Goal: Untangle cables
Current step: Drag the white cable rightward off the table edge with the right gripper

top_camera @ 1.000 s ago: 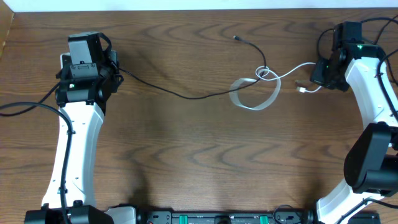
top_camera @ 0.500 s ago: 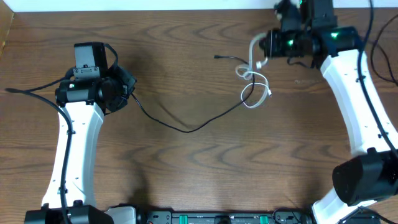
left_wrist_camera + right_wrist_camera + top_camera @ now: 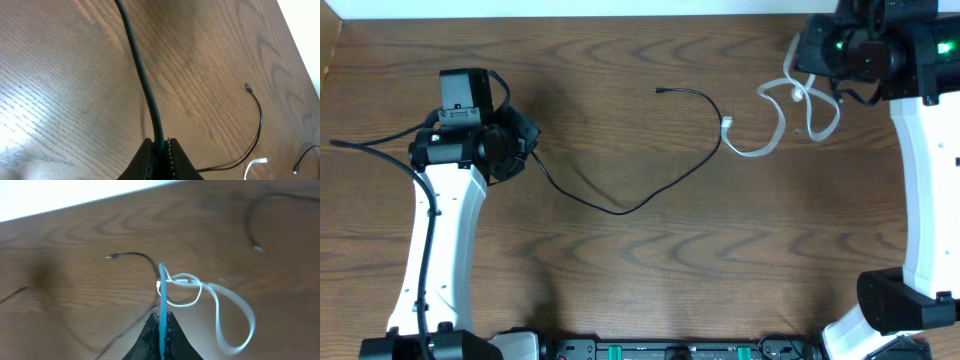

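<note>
The robot's right gripper should next swing far over to the right side of the table, to its right in the wrist view, then lower slightly and release the white cable (image 3: 772,140) clear of the black bend in the middle.
A long black cable (image 3: 620,209) runs from my left gripper (image 3: 524,146) in an open curve across the table to its plug end (image 3: 660,92). In the left wrist view my left gripper (image 3: 160,147) is shut on this black cable (image 3: 141,75). My right gripper (image 3: 802,78), raised at the far right, is shut on the white cable (image 3: 772,140), which hangs in loops. The white cable's free end (image 3: 726,124) lies beside the black cable's bend. In the right wrist view the jaws (image 3: 162,316) pinch the white cable (image 3: 235,315). Whether the white loops still catch the black cable I cannot tell.
A second thin black cord with a small plug (image 3: 257,248) shows at the upper right of the right wrist view. Thicker arm wires trail off at the far left (image 3: 370,140). The wooden table's far edge (image 3: 620,16) meets a white wall.
My right gripper moved right and toward the far edge with the white cable. The white cable slid off the black cable's loop, and the black cable now lies in an open curve. The left arm barely moved.
</note>
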Tool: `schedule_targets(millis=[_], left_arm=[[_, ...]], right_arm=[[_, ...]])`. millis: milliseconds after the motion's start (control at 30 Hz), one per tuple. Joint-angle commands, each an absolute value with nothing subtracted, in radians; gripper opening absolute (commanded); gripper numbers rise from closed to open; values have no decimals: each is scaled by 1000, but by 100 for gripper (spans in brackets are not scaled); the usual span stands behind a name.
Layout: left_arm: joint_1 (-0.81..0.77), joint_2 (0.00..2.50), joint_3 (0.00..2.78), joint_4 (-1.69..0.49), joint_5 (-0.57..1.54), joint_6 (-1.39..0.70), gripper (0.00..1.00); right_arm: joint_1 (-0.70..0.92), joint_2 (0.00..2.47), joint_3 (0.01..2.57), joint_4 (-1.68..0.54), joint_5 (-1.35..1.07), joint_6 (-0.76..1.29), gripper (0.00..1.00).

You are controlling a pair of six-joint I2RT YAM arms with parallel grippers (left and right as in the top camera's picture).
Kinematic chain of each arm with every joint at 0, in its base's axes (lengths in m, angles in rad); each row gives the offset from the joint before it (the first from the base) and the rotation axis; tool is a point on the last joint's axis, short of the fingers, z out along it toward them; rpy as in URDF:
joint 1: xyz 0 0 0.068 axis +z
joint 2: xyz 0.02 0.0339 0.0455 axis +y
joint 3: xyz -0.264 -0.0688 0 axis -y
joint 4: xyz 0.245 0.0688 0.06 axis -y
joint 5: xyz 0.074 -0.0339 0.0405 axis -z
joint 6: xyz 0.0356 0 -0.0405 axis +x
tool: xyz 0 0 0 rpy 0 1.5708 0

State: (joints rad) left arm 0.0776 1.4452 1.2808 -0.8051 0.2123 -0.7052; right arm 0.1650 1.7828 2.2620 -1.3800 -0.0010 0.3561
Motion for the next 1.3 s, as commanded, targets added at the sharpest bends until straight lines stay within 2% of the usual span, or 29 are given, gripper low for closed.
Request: schedule_targets(millis=[0, 100, 233, 300, 400, 533, 667, 767, 800, 833, 867, 1000, 1133, 1267], left_arm=[[81, 1438, 1285, -812, 221, -688, 8], [71, 1438, 1285, -810, 221, -688, 7], [66, 1438, 1285, -806, 221, -688, 8], [65, 1438, 1285, -803, 221, -688, 7], [62, 1438, 1285, -803, 221, -688, 7], [59, 1438, 1285, -800, 221, -688, 7], [59, 1438, 1285, -800, 221, -688, 7], [59, 1438, 1285, -799, 221, -688, 7], [59, 1438, 1285, -799, 221, -688, 7], [59, 1438, 1285, -800, 221, -682, 7], [59, 1438, 1285, -800, 221, -680, 7], [59, 1438, 1285, -800, 221, -680, 7], [36, 1438, 1285, -792, 286, -580, 8], [-56, 1443, 1285, -782, 351, -553, 7]], right_arm=[[73, 1771, 2276, -1456, 106, 381, 1], [-27, 1771, 2277, -1511, 72, 381, 1], [-254, 1771, 2277, -1539, 67, 351, 1], [-383, 1771, 2277, -1465, 2, 310, 1], [-580, 1771, 2277, -1244, -126, 299, 1], [-652, 1787, 2277, -1080, -10, 302, 1], [-661, 1875, 2277, -1055, 50, 302, 1], [-661, 2045, 2277, -1080, 35, 321, 2], [-661, 2088, 2277, -1092, 17, 321, 23], [-661, 2127, 2277, -1113, 0, 321, 82], [-661, 2137, 2277, -1126, -8, 321, 98], [-660, 2124, 2277, -1151, -154, 300, 99], [-599, 2094, 2277, -1248, -418, 139, 99], [-495, 2095, 2275, -1339, -434, 72, 99]])
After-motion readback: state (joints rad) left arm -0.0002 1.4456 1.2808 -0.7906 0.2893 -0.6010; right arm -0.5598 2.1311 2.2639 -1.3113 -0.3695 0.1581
